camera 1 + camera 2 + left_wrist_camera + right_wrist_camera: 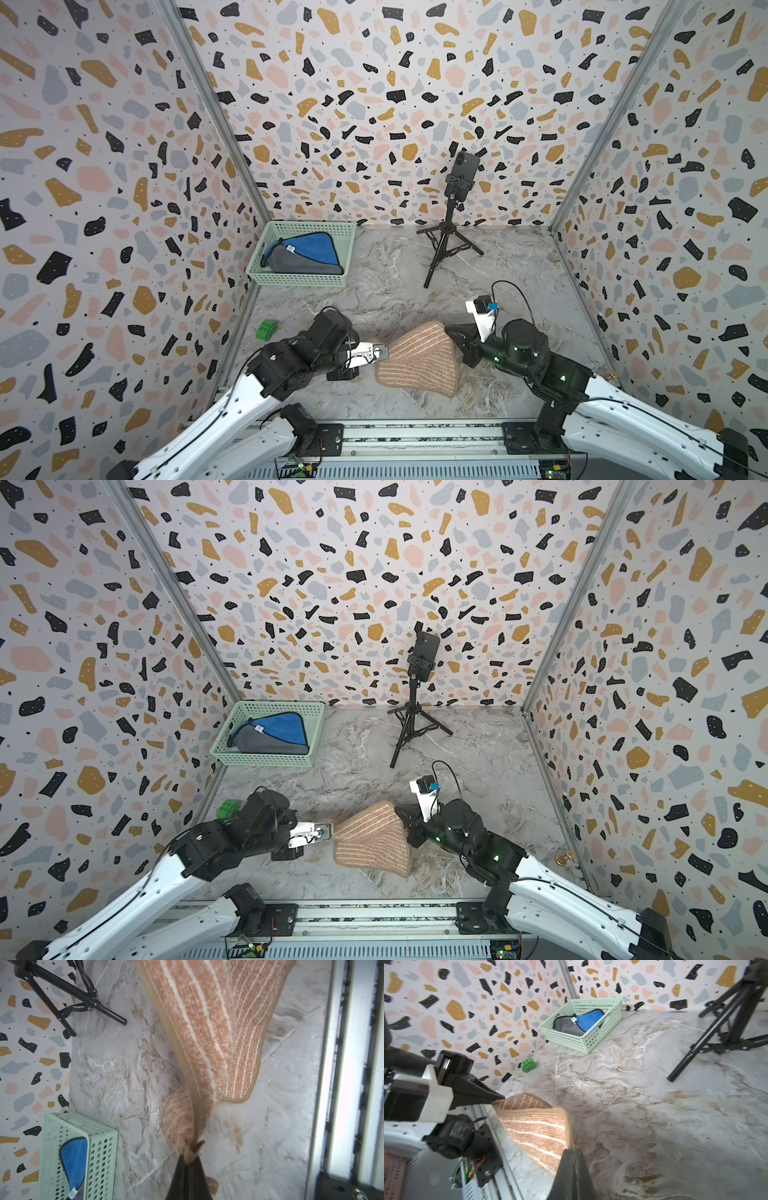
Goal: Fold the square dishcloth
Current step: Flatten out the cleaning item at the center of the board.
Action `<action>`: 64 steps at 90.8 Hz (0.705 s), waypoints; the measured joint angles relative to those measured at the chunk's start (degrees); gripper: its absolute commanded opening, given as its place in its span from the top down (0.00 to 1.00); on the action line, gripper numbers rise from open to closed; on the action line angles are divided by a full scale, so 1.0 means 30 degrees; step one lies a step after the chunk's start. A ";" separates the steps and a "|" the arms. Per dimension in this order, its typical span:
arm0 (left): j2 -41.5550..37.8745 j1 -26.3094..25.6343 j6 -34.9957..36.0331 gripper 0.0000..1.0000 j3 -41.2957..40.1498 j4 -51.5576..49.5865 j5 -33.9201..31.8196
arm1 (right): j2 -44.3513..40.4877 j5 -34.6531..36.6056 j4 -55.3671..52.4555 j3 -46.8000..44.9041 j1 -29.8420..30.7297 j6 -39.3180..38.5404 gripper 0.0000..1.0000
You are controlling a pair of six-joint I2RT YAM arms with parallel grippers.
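I should pull my left gripper away from the right gripper, then move it down and outward onto the bare marble to let go of the dishcloth's corner, because the dishcloth [417, 357] hangs doubled over.
The square dishcloth [417, 357] [374, 837] is orange-tan with pale stripes and a tan hem. It hangs raised between both grippers, and its near part rests on the marble table. My left gripper [386, 352] [331, 832] is shut on the cloth's left corner, and its wrist view shows the corner pinched at the tips [190, 1158]. My right gripper [451, 332] [402, 812] is shut on the cloth's far right corner, with the hem caught between its tips [572, 1150]. In the right wrist view the left gripper [500, 1098] holds the dishcloth [537, 1128] at the opposite end.
A mint-green basket [291, 280] at the back left holds a blue and a grey cloth [307, 249]. A black tripod with a phone [446, 237] stands at the back middle. A green toy block [267, 329] lies by the left wall. A metal rail [415, 436] runs along the front edge.
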 measured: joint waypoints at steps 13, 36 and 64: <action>-0.0699 -0.0022 -0.0058 1.00 0.0612 -0.3053 -0.0233 | -0.0787 -0.0372 -0.0423 -0.0066 0.0685 0.0474 1.00; 0.5195 -0.0044 -0.0408 1.00 -0.0255 -0.0663 -0.2747 | 0.5945 0.1443 -0.0517 0.0277 0.0131 0.0845 1.00; 1.6269 0.0153 -0.0328 1.00 0.1217 0.5224 -0.8000 | 1.3289 0.3206 0.0707 0.1785 -0.2973 0.1530 1.00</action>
